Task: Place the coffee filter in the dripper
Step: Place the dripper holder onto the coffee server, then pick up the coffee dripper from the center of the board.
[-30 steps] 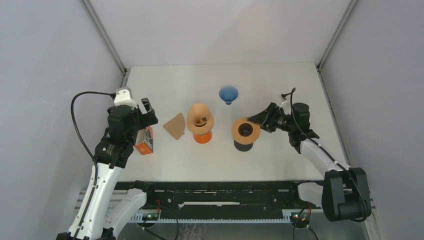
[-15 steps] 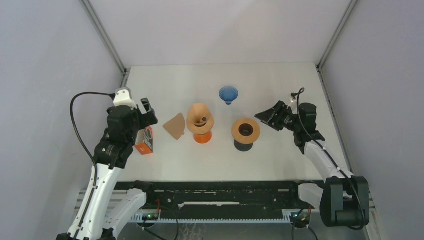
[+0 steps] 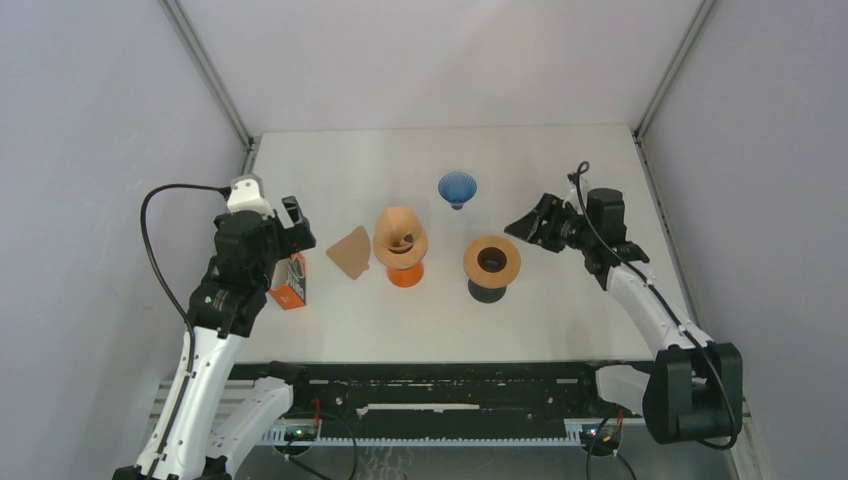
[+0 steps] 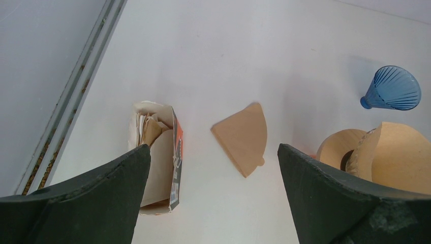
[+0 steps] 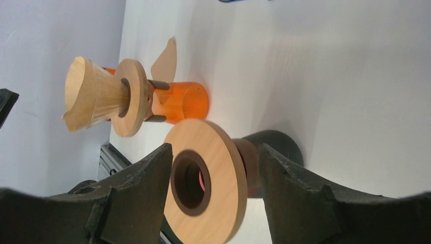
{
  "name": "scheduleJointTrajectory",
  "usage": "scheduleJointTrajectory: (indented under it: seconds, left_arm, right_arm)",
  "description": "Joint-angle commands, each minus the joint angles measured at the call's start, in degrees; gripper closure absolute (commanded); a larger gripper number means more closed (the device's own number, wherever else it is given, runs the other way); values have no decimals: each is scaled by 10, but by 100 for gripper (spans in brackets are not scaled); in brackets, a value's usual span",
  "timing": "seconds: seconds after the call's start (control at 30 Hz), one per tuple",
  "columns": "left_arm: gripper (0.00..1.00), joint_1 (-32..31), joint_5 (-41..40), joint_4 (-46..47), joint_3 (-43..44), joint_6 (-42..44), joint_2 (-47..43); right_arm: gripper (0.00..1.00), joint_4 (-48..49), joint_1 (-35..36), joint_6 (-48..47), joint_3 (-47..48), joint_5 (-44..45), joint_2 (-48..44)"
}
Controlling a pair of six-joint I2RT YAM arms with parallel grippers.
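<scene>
The right gripper moves outward and down onto the blue glass cone's rim (image 3: 475,186) next. The rim lies outward and below, and the black coffee server's collar is empty.
A flat brown coffee filter (image 3: 350,252) (image 4: 243,137) lies on the white table. To its right stands an orange coffee server with a wooden collar and a brown filter cone (image 3: 400,235) seated in it. Further right is a black coffee server with an empty wooden collar. My right gripper (image 3: 527,226) (image 5: 214,147) is open just right of that collar and holds nothing. My left gripper (image 3: 292,228) (image 4: 213,148) hangs wide open above the table, left of the flat filter.
An orange filter box (image 3: 290,281) (image 4: 155,157), torn open with papers inside, sits below my left gripper. A blue glass cone (image 3: 457,187) (image 4: 392,89) stands behind the two coffee servers. Grey walls enclose the table (image 3: 560,320) on three sides.
My right gripper has drawn back from the black coffee server's collar, to the right and a little toward the back. The left arm and the objects have not moved.
</scene>
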Motion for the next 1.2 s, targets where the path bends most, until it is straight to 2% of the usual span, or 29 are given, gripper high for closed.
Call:
scheduleJointTrajectory:
  seconds: [0.0, 0.37, 0.77, 1.0, 1.17]
  left_arm:
    - [0, 4, 5, 19, -11, 7, 0]
    - [0, 5, 5, 19, -12, 7, 7]
    - [0, 5, 5, 19, -12, 9, 21]
    - [0, 5, 9, 19, -11, 10, 23]
    - [0, 6, 11, 19, -11, 11, 23]
  right_arm:
    - [30, -15, 20, -45, 78, 36, 52]
    - [30, 6, 62, -54, 239, 108, 254]
    - [32, 31, 93, -27, 391, 149, 449]
    - [38, 4, 105, -19, 486, 146, 541]
    - [44, -14, 110, -24, 515, 149, 569]
